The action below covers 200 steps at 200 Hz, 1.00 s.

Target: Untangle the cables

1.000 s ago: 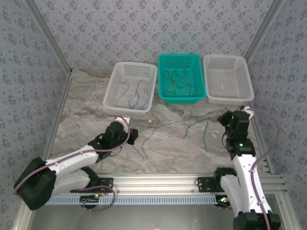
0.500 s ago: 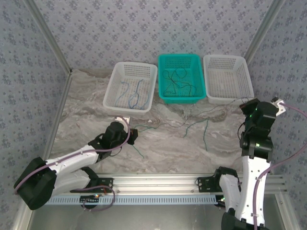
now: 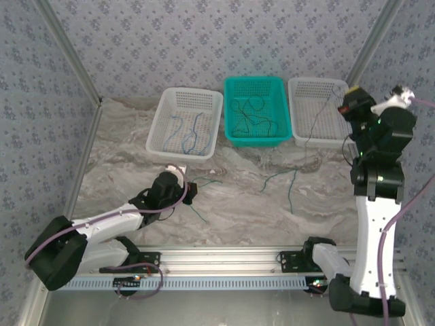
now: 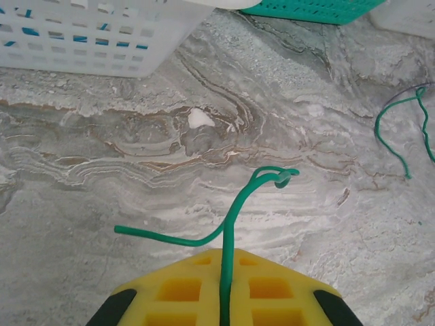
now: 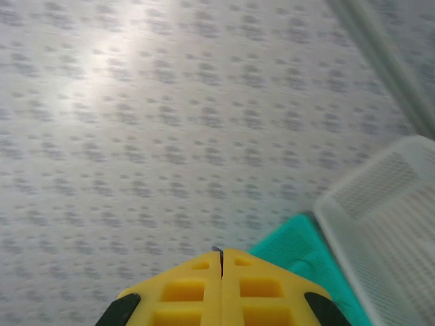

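Note:
The dark cable should go across past a white basket next, and my right gripper should lower it into the teal basket beside the white one and release it there. The teal basket already holds dark cables.
My left gripper (image 3: 190, 191) sits low on the marble table, shut on a green cable (image 4: 234, 204) that runs between its yellow fingers (image 4: 272, 285) and curls out in front. My right gripper (image 3: 344, 102) is raised high at the back right, shut on a thin dark cable (image 3: 317, 125) that hangs slanting down across the right white basket (image 3: 343, 136). A short dark stub of that cable (image 5: 217, 250) pokes out between the shut right gripper (image 5: 221, 255) fingers. Another green cable (image 3: 290, 182) lies loose on the table. Blue cables (image 3: 187, 133) lie in the left white basket (image 3: 158, 129); dark cables (image 3: 253, 115) lie in the teal basket (image 3: 234, 139).
Three baskets stand in a row along the back wall. Patterned walls close in the left, back and right sides. An aluminium rail (image 3: 224, 261) runs along the near edge. The loose green cable (image 4: 401, 129) lies to the right of my left gripper.
The right arm has swung up and back from the table to above the right basket, lifting the dark cable. The left gripper stayed put, holding the green cable.

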Each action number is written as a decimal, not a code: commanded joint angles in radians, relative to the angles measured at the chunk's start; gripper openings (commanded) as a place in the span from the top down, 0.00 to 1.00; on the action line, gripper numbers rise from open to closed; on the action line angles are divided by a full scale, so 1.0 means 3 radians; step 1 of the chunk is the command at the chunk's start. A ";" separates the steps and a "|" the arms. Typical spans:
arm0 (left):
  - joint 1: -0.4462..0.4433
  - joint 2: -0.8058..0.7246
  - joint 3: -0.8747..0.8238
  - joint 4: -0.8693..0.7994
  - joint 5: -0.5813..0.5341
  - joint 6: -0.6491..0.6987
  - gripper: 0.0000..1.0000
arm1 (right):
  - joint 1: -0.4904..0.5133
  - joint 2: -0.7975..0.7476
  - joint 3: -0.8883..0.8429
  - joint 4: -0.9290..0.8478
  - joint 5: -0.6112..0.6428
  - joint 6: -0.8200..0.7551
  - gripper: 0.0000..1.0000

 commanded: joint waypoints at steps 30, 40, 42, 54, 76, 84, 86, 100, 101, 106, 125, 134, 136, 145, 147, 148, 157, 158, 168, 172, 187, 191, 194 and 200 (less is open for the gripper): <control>0.0002 0.0050 0.0054 0.0161 0.0087 -0.0018 0.93 | 0.0497 0.0888 0.1251 0.0314 0.0297 -0.0390 1.00; 0.0000 0.0040 0.0028 0.0176 0.0078 -0.0034 0.93 | 0.0508 0.1123 0.1544 0.0292 0.0319 -0.0364 1.00; 0.0000 0.0038 0.0023 0.0177 0.0077 -0.0036 0.93 | 0.0509 0.1175 0.1593 0.0280 0.0318 -0.0349 1.00; 0.0001 0.0024 0.0012 0.0171 0.0072 -0.0042 0.93 | 0.0515 0.1486 0.2014 0.0266 0.0241 -0.0318 1.00; -0.0005 -0.0034 -0.0015 0.0163 0.0062 -0.0056 0.93 | 0.0577 0.2036 0.2675 0.0223 0.0273 -0.0376 1.00; -0.0002 -0.0074 -0.0036 0.0154 0.0050 -0.0062 0.93 | 0.0619 0.2213 0.2883 0.0207 0.0299 -0.0414 1.00; -0.0001 -0.0085 -0.0039 0.0154 0.0047 -0.0062 0.93 | 0.0634 0.2274 0.2915 0.0197 0.0306 -0.0414 1.00; -0.0003 -0.0147 -0.0074 0.0132 0.0026 -0.0067 0.93 | 0.0717 0.2613 0.3316 0.0133 0.0251 -0.0577 1.00; -0.0004 -0.0151 -0.0075 0.0130 0.0023 -0.0065 0.93 | 0.0724 0.2636 0.3343 0.0130 0.0244 -0.0590 1.00; -0.0004 -0.0167 -0.0080 0.0110 0.0011 -0.0067 0.93 | 0.0760 0.2749 0.3440 0.0107 0.0225 -0.0646 1.00; -0.0004 -0.0220 -0.0091 0.0048 -0.0015 -0.0045 0.93 | 0.0858 0.3159 0.3838 -0.0144 0.0143 -0.0675 1.00; -0.0005 -0.0250 -0.0092 0.0024 -0.0024 -0.0044 0.93 | 0.0889 0.3281 0.3871 -0.0266 0.0085 -0.0642 1.00; -0.0005 -0.0259 -0.0094 0.0019 -0.0027 -0.0045 0.93 | 0.0896 0.3299 0.3866 -0.0295 0.0080 -0.0630 1.00; -0.0002 -0.0303 -0.0101 0.0006 -0.0036 -0.0045 0.93 | 0.0933 0.3373 0.3809 -0.0410 0.0059 -0.0612 1.00; 0.0000 -0.0314 -0.0104 0.0002 -0.0040 -0.0047 0.93 | 0.0945 0.3388 0.3788 -0.0428 0.0051 -0.0612 1.00; -0.0002 -0.0319 -0.0105 0.0001 -0.0043 -0.0047 0.93 | 0.0946 0.3397 0.3783 -0.0437 0.0049 -0.0615 1.00; -0.0004 -0.0368 -0.0111 -0.0022 -0.0056 -0.0041 0.93 | 0.0985 0.3429 0.3641 -0.0509 0.0082 -0.0629 1.00; -0.0004 -0.0374 -0.0108 -0.0026 -0.0056 -0.0039 0.93 | 0.0988 0.3430 0.3620 -0.0519 0.0095 -0.0631 1.00; -0.0005 -0.0431 -0.0104 -0.0076 -0.0073 -0.0024 0.93 | 0.1036 0.3431 0.3375 -0.0543 0.0179 -0.0636 1.00; -0.0003 -0.0455 -0.0101 -0.0096 -0.0076 -0.0019 0.93 | 0.1051 0.3425 0.3268 -0.0539 0.0216 -0.0644 1.00; -0.0005 -0.0533 -0.0106 -0.0169 -0.0100 -0.0001 0.93 | 0.1105 0.3392 0.2831 -0.0492 0.0323 -0.0661 1.00; -0.0002 -0.0554 -0.0107 -0.0186 -0.0102 0.0003 0.93 | 0.1115 0.3382 0.2705 -0.0459 0.0339 -0.0680 1.00; -0.0004 -0.0570 -0.0110 -0.0195 -0.0106 0.0004 0.93 | 0.1123 0.3372 0.2612 -0.0436 0.0349 -0.0695 1.00; -0.0005 -0.0596 -0.0116 -0.0208 -0.0118 0.0005 0.93 | 0.1138 0.3357 0.2435 -0.0399 0.0392 -0.0713 1.00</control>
